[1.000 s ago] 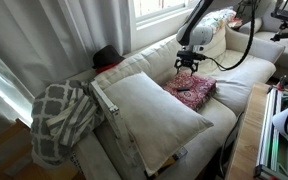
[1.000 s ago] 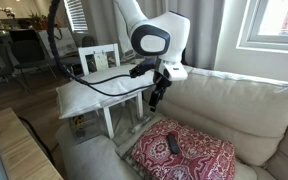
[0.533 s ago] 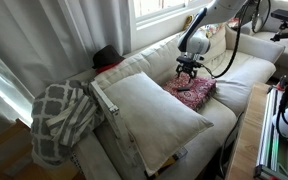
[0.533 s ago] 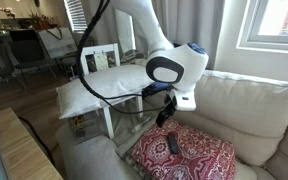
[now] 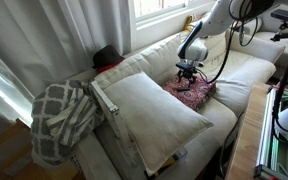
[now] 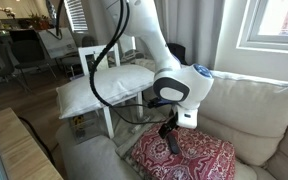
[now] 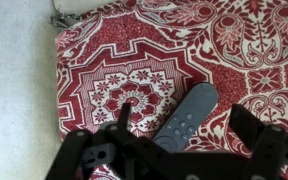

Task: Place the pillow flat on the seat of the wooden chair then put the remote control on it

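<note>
I need to turn my gripper in line with the remote control [image 7: 188, 115] next and move down over its buttons, because it lies at a slant between my fingers on the red cushion [image 7: 114, 70].
The cream-white pillow [image 5: 156, 118] lies flat on the seat of the pale wooden chair [image 6: 110, 120], seen in both exterior views [image 6: 99, 84]. The dark remote control [image 7: 189, 115] lies on a small red patterned cushion [image 7: 114, 70] on the sofa, and also shows in an exterior view [image 6: 172, 144]. My gripper [image 7: 184, 120] is open and low over the red cushion, one finger on each side of the remote. It also shows in both exterior views [image 5: 188, 73] [image 6: 170, 131].
The long cream sofa [image 6: 254, 105] holds the red cushion [image 5: 191, 92]. A grey-and-white patterned blanket [image 5: 59, 120] hangs beside the chair. A dark object [image 5: 106, 55] sits on the sofa back. A wooden table edge [image 6: 24, 150] is in the foreground, with dining chairs [image 6: 24, 50] behind.
My gripper has come down and slightly across to just above the red cushion, still above the remote. The pillow and remote have not moved.
</note>
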Robot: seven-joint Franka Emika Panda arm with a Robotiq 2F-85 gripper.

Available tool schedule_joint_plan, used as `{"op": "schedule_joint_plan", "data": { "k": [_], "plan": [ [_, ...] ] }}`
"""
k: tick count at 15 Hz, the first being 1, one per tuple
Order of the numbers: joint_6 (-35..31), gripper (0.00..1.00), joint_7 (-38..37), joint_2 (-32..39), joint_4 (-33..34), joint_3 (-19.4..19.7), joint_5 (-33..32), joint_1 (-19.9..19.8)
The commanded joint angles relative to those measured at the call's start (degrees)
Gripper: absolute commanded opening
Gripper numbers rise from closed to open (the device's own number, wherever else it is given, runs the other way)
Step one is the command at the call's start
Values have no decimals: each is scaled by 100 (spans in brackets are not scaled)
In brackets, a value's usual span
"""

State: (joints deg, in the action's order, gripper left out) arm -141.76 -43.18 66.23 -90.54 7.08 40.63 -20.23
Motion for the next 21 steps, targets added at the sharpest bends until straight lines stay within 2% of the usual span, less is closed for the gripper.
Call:
{"op": "schedule_joint_plan", "data": {
  "k": [1, 9, 14, 15, 16, 17, 21],
  "plan": [
    [-70, 100, -605, 537, 629, 74, 243, 33],
    [-522, 100, -1863, 1267, 1404, 141, 199, 147],
    [-530, 99, -2405, 1541, 1692, 225, 48, 222],
    [-505, 90, -2495, 1574, 1733, 243, 14, 235],
    [-448, 74, -2599, 1586, 1753, 271, -24, 251],
    [-415, 70, -2676, 1600, 1790, 256, -31, 234],
    [-232, 37, -3032, 1394, 1639, 307, -165, 291]
  ]
}}
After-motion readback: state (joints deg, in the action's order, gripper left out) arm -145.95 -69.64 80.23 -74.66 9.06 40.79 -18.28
